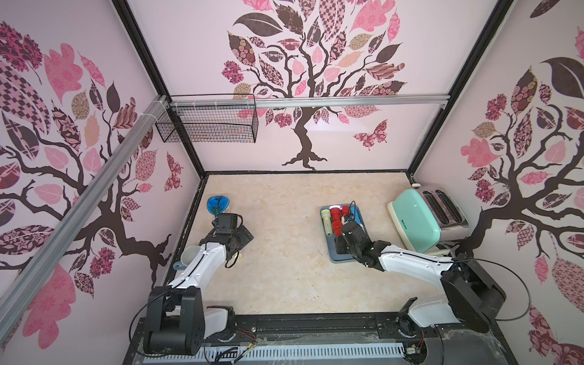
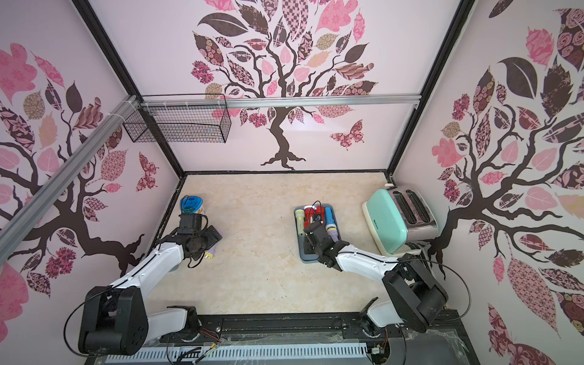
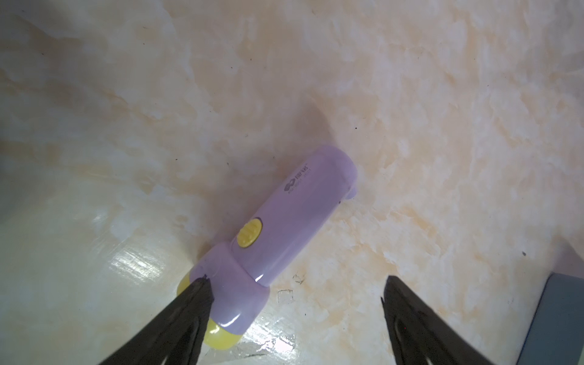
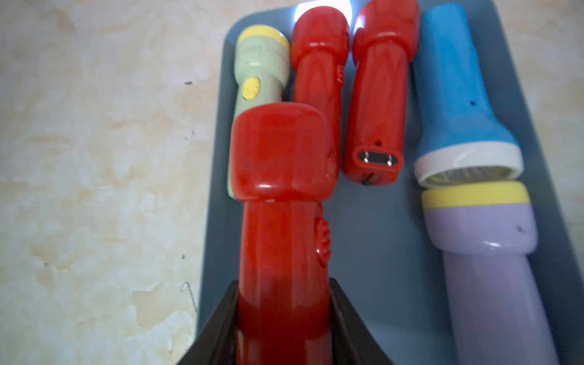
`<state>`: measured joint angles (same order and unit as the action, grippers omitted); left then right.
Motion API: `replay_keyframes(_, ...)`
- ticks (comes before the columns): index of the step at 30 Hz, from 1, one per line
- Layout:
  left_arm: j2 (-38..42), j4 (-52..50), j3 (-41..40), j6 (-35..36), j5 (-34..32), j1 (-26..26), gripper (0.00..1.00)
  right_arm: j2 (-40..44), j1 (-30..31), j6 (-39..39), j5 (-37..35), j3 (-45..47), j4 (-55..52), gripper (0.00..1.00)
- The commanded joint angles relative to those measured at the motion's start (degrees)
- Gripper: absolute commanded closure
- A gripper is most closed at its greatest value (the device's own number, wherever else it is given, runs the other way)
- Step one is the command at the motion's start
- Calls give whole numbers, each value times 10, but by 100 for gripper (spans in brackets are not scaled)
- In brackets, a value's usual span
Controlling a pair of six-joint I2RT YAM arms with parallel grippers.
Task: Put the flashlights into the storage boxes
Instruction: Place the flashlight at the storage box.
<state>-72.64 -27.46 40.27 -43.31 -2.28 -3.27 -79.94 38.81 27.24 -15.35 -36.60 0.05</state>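
Next, my right gripper moves toward the boxed lilac flashlight and down to release the third red one, since bare box bottom lies clear below the gripper.
A lilac flashlight (image 3: pixel 284 221) with a yellow head lies on the marble table, and in a top view it peeks out under the left arm (image 2: pixel 211 251). My left gripper (image 3: pixel 295 281) hangs open over its head end, both fingertips still above the flashlight. The slate-blue storage box (image 4: pixel 379 237) holds a pale green flashlight (image 4: pixel 262 72), two red ones (image 4: pixel 319 63) (image 4: pixel 379 79), a blue-and-white one (image 4: pixel 455 104) and a lilac one (image 4: pixel 486 268). My right gripper (image 4: pixel 284 284) is shut on a third red flashlight (image 4: pixel 281 158), held just above the box (image 1: pixel 336 257).
A mint-green toaster (image 1: pixel 417 218) stands right of the box. A blue-lidded jar (image 1: pixel 218 203) is at the far left, just beyond the left wrist. A white cup (image 1: pixel 189 256) sits by the left wall. A black wire basket (image 1: pixel 208 123) hangs on the back rail.
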Motion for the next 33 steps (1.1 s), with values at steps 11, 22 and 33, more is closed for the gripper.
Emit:
replay_keyframes(11,24,0,-6,19,-37,-5,12,34,-25,7,-61,22,-13,63)
replay_keyframes(22,-11,-53,44,29,-154,-69,12,28,-53,18,-37,42,-1,59)
replay_keyframes(33,-126,-55,66,31,-119,-68,11,43,-58,13,-36,48,5,47)
